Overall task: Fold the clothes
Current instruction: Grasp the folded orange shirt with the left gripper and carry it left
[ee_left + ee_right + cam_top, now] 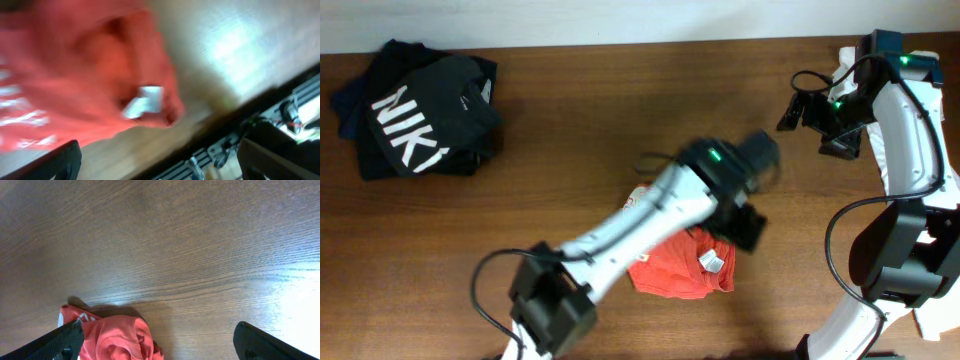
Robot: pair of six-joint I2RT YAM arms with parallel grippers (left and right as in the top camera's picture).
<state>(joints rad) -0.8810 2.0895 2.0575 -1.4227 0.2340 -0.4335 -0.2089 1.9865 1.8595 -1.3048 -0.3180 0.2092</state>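
Observation:
The fold of the heap's white-lettered end is below on the left in the overhead view, so my left gripper needs to swing that way and go down to pinch it.
The clothes, a crumpled orange-red T-shirt [670, 275], lie in a small heap near the table's front edge, with a white label [713, 262] showing on top. My left gripper [746, 226] hovers over the heap's right end, blurred by motion. In the left wrist view the T-shirt [85, 75] fills the upper left, and my left gripper [160, 162] is open with only table between its fingers. My right gripper [802, 110] hangs open at the far right of the table, away from the shirt. The right wrist view has the T-shirt [115, 337] at the bottom left, by the left finger of my right gripper [165, 347].
A pile of black shirts with large white letters [415, 110] lies at the back left corner. The table's front edge [235, 107] runs close beside the orange heap. Bare brown wood [620, 90] stretches between the pile and my right arm.

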